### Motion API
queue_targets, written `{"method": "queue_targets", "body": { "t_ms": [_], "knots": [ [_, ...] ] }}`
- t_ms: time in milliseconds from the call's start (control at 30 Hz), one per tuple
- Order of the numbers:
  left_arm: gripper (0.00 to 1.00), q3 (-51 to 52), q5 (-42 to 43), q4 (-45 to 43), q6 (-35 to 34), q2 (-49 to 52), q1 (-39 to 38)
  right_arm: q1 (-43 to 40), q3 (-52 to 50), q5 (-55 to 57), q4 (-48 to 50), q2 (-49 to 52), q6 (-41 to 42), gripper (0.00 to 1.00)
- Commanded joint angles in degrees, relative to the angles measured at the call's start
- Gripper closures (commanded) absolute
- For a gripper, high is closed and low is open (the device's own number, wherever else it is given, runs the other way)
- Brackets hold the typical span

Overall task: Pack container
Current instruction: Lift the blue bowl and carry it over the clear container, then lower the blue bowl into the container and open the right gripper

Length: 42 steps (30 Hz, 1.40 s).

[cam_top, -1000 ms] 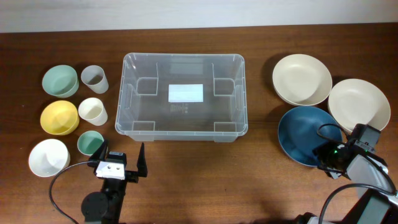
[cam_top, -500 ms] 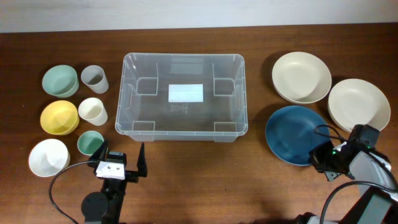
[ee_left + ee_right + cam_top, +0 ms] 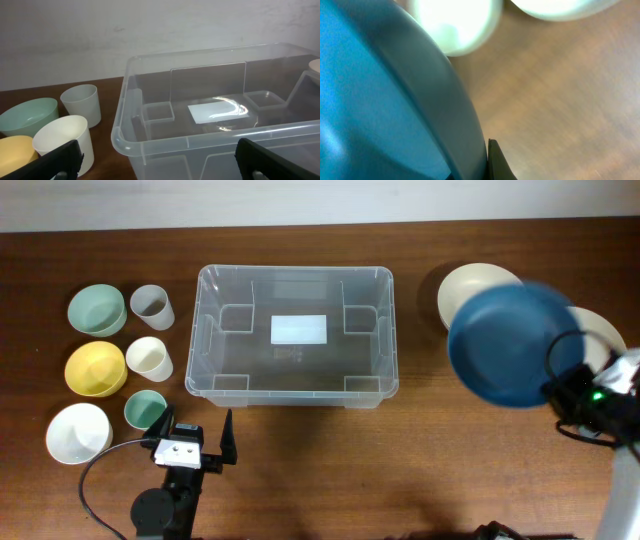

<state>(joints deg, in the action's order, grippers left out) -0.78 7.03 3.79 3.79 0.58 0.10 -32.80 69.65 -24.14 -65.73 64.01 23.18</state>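
Observation:
The right gripper carries the blue bowl (image 3: 510,345) left in the overhead view to the container's empty bottom, which lies below, next. Then it lowers and releases it.
The large clear container (image 3: 296,285) with a white label on its bottom stands mid-table and holds nothing; it fills the left wrist view (image 3: 210,135). My right gripper (image 3: 570,395) is shut on the rim of a blue bowl (image 3: 510,345) and holds it raised above the table at the right, over the cream bowls. In the right wrist view the blue bowl (image 3: 385,105) fills the left side, with one finger pressed against its rim. My left gripper (image 3: 195,442) is open and empty in front of the container's near left corner.
Two cream bowls (image 3: 478,280) (image 3: 600,330) lie at the right, partly hidden by the blue bowl. At the left stand a green bowl (image 3: 96,309), yellow bowl (image 3: 96,368), white bowl (image 3: 77,432), a grey cup (image 3: 151,306), a cream cup (image 3: 149,359) and a small teal cup (image 3: 145,410).
My right gripper has lifted the blue bowl off the table and carried it up and away from me, over the cream bowls. The left arm has not moved.

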Motion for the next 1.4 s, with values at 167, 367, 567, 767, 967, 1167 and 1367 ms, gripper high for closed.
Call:
{"method": "queue_targets", "body": {
  "t_ms": [167,367,567,767,967,1167,1367],
  "knots": [
    [0.0,0.3,0.0,0.2,-0.3,-0.2,0.3,21.7,6.3,0.2,8.7,-5.2,11.4,0.96],
    [0.0,0.3,0.0,0.2,-0.3,-0.2,0.3,46.7,6.3,16.2,17.9,5.9,18.5,0.96],
    [0.0,0.3,0.0,0.2,-0.3,-0.2,0.3,56.1,6.3,15.4,29.0,18.9,20.9,0.96],
    [0.0,0.3,0.0,0.2,-0.3,-0.2,0.3,59.7,6.3,14.5,37.0,29.5,24.2,0.96],
    [0.0,0.3,0.0,0.1,-0.3,-0.2,0.3,63.7,6.3,14.3,41.4,36.9,25.9,0.96],
    [0.0,0.3,0.0,0.2,-0.3,-0.2,0.3,64.4,6.3,14.1,42.2,40.9,26.9,0.96],
    [0.0,0.3,0.0,0.2,-0.3,-0.2,0.3,64.4,6.3,14.0,42.2,43.3,27.6,0.96]
  ]
}}
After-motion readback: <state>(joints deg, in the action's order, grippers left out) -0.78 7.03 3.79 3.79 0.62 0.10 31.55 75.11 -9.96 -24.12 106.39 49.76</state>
